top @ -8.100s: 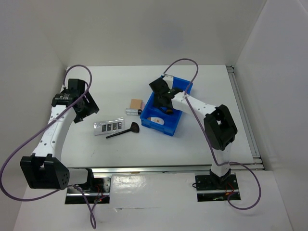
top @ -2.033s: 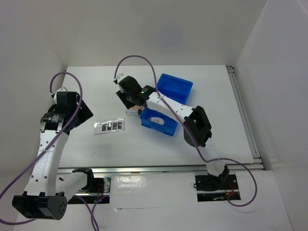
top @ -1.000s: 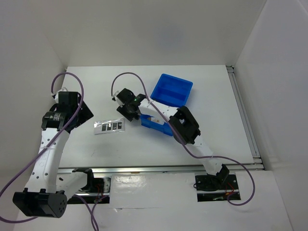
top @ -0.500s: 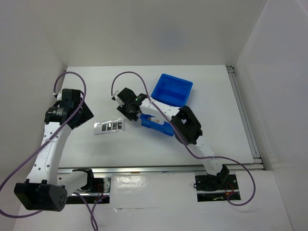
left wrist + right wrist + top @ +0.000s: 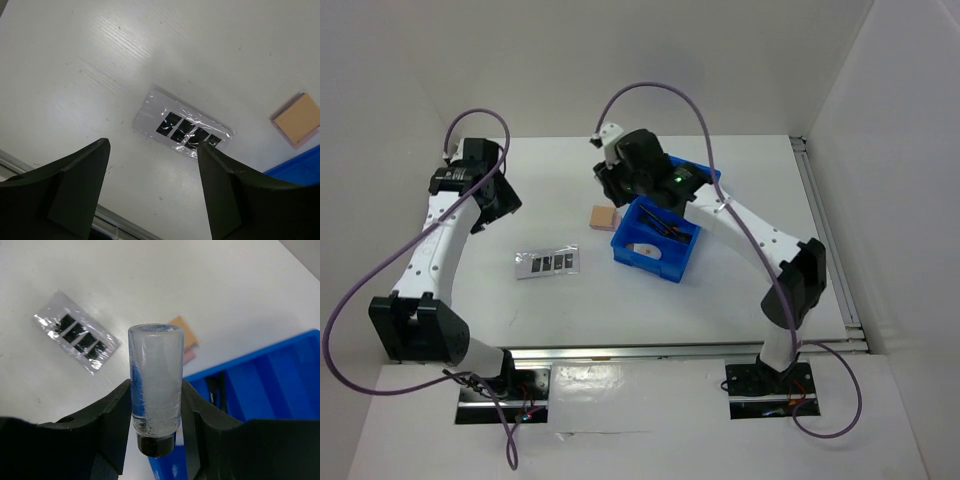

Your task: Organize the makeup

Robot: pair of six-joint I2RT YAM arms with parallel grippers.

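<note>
The bin's blue bottom is bare beside the white oval bottle, so my right gripper will next move back and down into the bin's near section [image 5: 670, 261] and release the clear bottle with the black cap.
My right gripper [image 5: 156, 402] is shut on the small clear bottle [image 5: 155, 375], held roughly level in the air with its black cap toward the near side. From above, the right gripper [image 5: 623, 188] hangs over the left rim of the blue bin [image 5: 692, 255]. In the bin lie a white oval bottle [image 5: 645, 249] and thin black brushes [image 5: 670, 228]. The tan pad [image 5: 604, 217] lies on the table left of the bin. Further left is the silver-grey palette strip [image 5: 547, 262]. My left gripper [image 5: 152, 145] is open and empty, held above the palette strip [image 5: 182, 129].
The bin [image 5: 280, 385] shows at the right of the right wrist view, with the brushes [image 5: 220, 390] inside and the tan pad [image 5: 182, 342] and palette strip [image 5: 77, 337] beyond. White walls close in the table at the back and sides. A metal rail [image 5: 660, 350] runs along the near edge.
My right gripper has risen from the table left of the bin and swung back over the bin's left rim with the clear bottle. The left arm has swung toward the back left.
</note>
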